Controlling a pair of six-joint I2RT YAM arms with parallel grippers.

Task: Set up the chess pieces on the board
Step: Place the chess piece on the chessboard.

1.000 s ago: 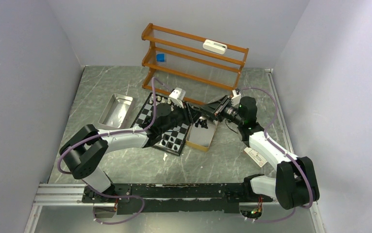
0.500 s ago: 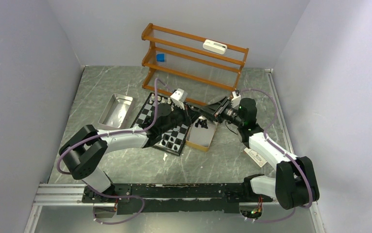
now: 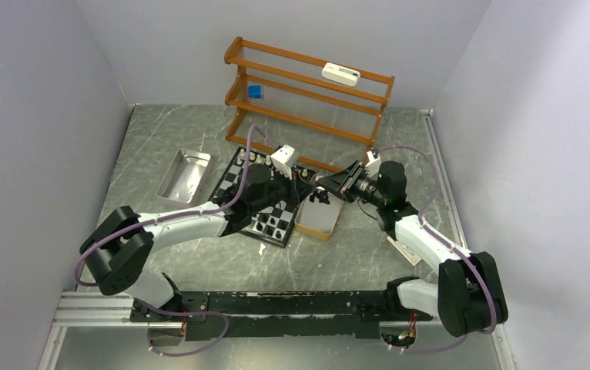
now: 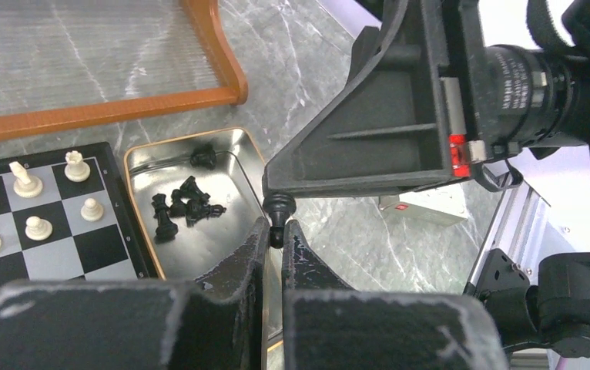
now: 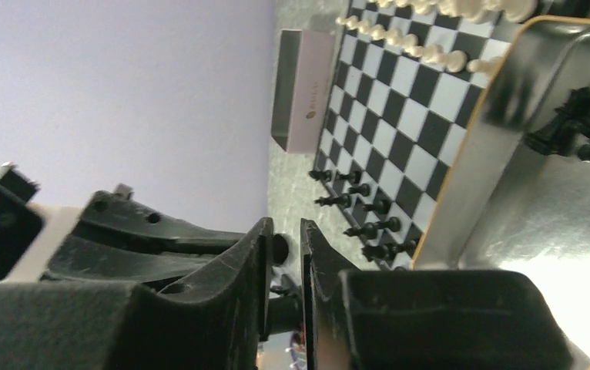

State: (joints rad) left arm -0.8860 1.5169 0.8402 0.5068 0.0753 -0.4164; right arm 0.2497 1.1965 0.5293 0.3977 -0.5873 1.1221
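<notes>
The empty end of the black front row is below my left gripper and to its left in the top view, so my left gripper will carry the black pawn over and down next.
The board [image 3: 232,182] lies mid-table, with white pieces [image 4: 28,185] along its far side and black pieces [image 5: 361,208] along its near side. Loose black pieces [image 4: 180,208] lie in an open tin [image 3: 316,220] at the board's right edge. Above that tin the two grippers meet tip to tip. My left gripper [image 4: 275,233] is shut on the head of a black piece [image 4: 278,208]. My right gripper [image 5: 284,248] has let go of the same piece at its base, jaws open round it.
A wooden shelf rack [image 3: 307,96] stands at the back, right behind the board. A shiny metal tray [image 3: 184,173] lies left of the board. A white box [image 4: 423,208] lies on the table under the right arm. A pale box [image 5: 300,92] sits beside the board.
The left gripper has closed on the black piece that the right gripper has let go of. Both grippers shifted slightly toward the front over the tin.
</notes>
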